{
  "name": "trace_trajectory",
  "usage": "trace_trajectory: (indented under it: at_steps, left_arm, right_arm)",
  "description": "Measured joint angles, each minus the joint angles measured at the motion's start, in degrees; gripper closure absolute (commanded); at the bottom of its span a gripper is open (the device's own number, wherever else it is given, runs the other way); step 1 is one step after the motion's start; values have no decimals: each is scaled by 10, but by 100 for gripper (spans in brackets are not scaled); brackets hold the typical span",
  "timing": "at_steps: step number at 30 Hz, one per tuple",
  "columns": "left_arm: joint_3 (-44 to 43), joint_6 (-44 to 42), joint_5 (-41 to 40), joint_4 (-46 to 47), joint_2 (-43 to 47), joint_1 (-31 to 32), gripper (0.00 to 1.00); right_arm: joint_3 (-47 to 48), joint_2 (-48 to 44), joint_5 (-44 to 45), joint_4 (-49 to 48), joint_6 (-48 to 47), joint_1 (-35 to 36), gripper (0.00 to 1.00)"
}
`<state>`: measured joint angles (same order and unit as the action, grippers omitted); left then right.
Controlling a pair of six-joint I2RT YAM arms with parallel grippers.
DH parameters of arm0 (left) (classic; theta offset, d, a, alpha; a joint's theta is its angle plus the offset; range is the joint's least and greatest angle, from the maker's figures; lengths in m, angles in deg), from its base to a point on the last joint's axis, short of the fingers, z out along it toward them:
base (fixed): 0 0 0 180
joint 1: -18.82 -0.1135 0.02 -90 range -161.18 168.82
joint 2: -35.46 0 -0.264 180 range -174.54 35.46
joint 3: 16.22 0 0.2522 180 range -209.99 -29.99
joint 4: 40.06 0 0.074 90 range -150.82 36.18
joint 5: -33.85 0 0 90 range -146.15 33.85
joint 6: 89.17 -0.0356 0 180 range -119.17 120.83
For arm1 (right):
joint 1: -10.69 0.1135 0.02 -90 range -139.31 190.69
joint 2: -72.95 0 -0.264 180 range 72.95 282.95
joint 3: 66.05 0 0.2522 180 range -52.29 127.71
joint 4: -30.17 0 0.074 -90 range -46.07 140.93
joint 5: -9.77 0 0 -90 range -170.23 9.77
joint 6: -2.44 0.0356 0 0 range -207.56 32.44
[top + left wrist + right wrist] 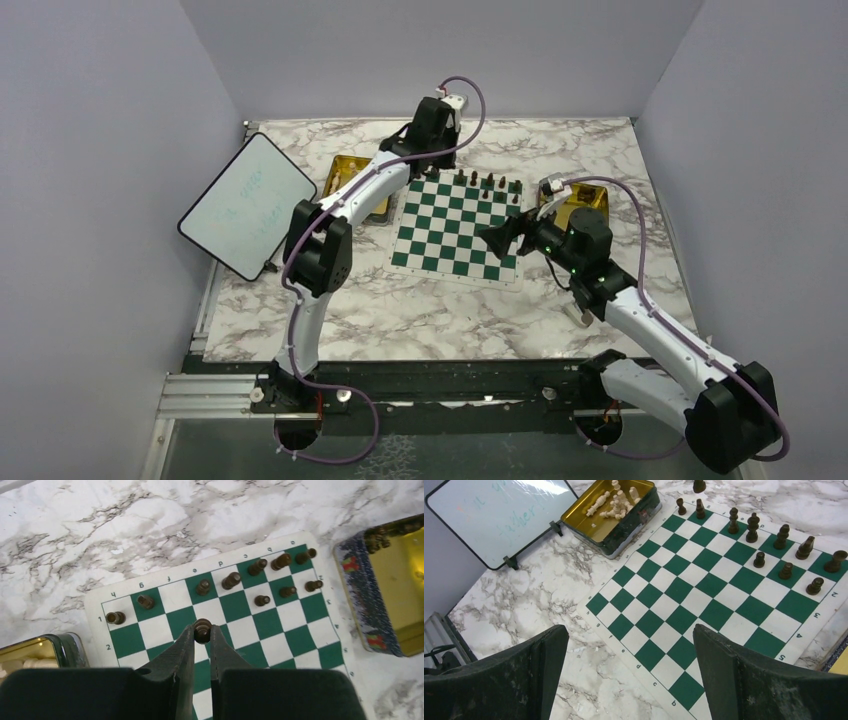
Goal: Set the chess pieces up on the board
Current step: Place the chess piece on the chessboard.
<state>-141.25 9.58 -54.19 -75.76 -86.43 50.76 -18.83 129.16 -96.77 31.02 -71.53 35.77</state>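
Note:
The empty white f square (174, 596) in the far row is below my left gripper, so next my left gripper should lower the dark piece into this gap and let go of it.
The green-and-white board (455, 235) lies mid-table. Several dark chess pieces (488, 182) stand along its far edge, on ranks 1 and 2 in the left wrist view (231, 580) and at the right in the right wrist view (752, 527). My left gripper (202, 630) is shut on a dark piece (202, 626), held over the board (295, 635) near the f file. In the top view the left gripper (430, 168) is over the board's far-left corner. My right gripper (500, 237) is open and empty above the board's near right part (630, 630).
A gold tin (599, 527) holding cream pieces (616, 500) sits left of the board. A second gold tin (370, 610) with dark pieces (380, 535) sits to its right. A whiteboard (248, 205) leans at the left. Walls enclose the marble table.

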Motion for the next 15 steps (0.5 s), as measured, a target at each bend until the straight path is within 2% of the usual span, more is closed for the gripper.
trace_trajectory:
  at_steps: [6,15]
  left_arm:
    - [-46,-14,-33,1,-65,-4,92]
    - [-48,-13,-42,25,-111,-24,92]
  right_arm:
    - [0,-5,15,25,28,0,0]
    - [0,-10,28,44,52,0,0]
